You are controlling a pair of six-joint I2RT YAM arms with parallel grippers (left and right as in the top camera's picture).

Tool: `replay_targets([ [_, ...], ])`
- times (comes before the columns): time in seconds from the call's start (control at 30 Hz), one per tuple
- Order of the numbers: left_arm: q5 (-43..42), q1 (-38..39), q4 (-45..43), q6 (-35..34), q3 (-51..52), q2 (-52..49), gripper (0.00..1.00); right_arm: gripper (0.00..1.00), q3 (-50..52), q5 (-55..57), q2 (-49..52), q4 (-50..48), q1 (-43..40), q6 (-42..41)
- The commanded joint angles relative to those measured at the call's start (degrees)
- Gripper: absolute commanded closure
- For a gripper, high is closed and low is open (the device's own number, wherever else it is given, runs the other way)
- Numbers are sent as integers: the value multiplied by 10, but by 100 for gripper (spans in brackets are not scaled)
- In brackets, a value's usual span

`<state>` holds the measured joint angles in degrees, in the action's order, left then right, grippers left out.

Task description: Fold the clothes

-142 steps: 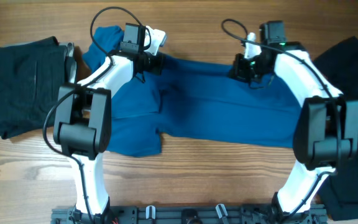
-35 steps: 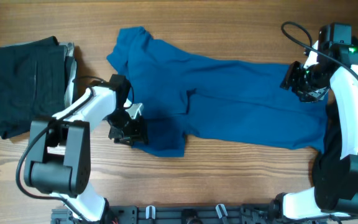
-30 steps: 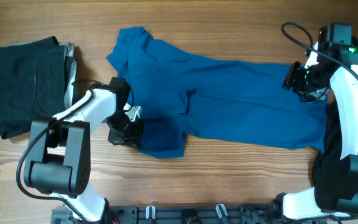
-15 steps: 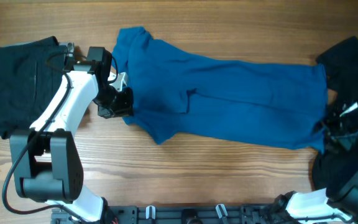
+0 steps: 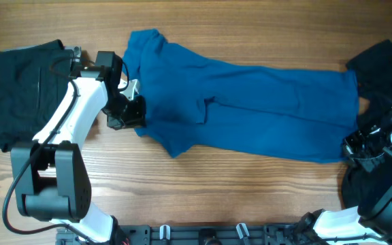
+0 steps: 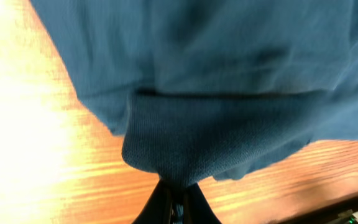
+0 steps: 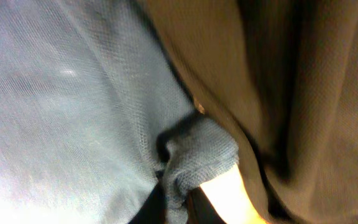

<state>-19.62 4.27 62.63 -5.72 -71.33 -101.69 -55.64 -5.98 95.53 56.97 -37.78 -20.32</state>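
The shirt lies spread wide, so the left gripper will next carry the pinched near edge outward to the shirt's far edge [image 5: 159,50] and let go of it.
The blue shirt [image 5: 250,105] lies spread wide across the wooden table. My left gripper [image 5: 129,112] is shut on its left edge, where a fold of blue fabric [image 6: 185,143] bunches between the fingers [image 6: 178,202]. My right gripper [image 5: 354,146] is shut on the shirt's lower right corner [image 7: 194,155], beside a black garment [image 7: 291,93]. A folded black garment [image 5: 22,92] lies at the far left. Another black garment [image 5: 386,61] lies at the right edge, partly under my right arm.
The wooden table [image 5: 216,197] shows bare in front of the shirt and along the back edge. A rail with clips [image 5: 203,235] runs along the front edge.
My right gripper has moved from the shirt's back edge down to its lower right corner. My left gripper moved from the shirt's back edge to its left edge, and the sleeve is now pulled up and bunched.
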Motion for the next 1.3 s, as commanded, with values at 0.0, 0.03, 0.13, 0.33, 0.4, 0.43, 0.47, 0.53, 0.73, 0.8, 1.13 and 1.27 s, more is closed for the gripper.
replay_targets([
  [0.0,1,-1,42,-12,-26,19,96,96,-54,-16,-3,78,-1,26],
  [0.03,2,-1,59,-12,-41,27,96,96,-78,-16,-4,113,-1,36],
  [0.13,2,-1,61,-12,-112,39,96,96,-138,-20,-5,127,-1,36],
  [0.33,12,1,-89,-20,-125,23,96,96,-144,-104,-4,-3,9,32],
  [0.4,12,2,-138,-20,-125,8,96,96,-144,-104,0,-38,24,15],
  [0.43,12,4,-161,-20,-125,0,96,96,-144,-104,2,-59,33,6],
  [0.47,12,10,-195,-16,-125,-13,96,96,-144,-103,5,-78,39,-7],
  [0.53,12,18,-233,-7,-125,-27,96,96,-144,-97,10,-95,40,-28],
  [0.73,27,24,-358,-6,-125,-59,96,96,-144,-72,26,-122,40,-39],
  [0.8,27,28,-379,-6,-125,-69,96,96,-144,-69,26,-132,40,-43],
  [1.13,73,32,-416,-8,-125,-111,34,51,-144,-76,67,-210,44,-50],
  [1.27,82,23,-370,-8,-125,-108,17,32,-144,-76,72,-215,44,80],
])
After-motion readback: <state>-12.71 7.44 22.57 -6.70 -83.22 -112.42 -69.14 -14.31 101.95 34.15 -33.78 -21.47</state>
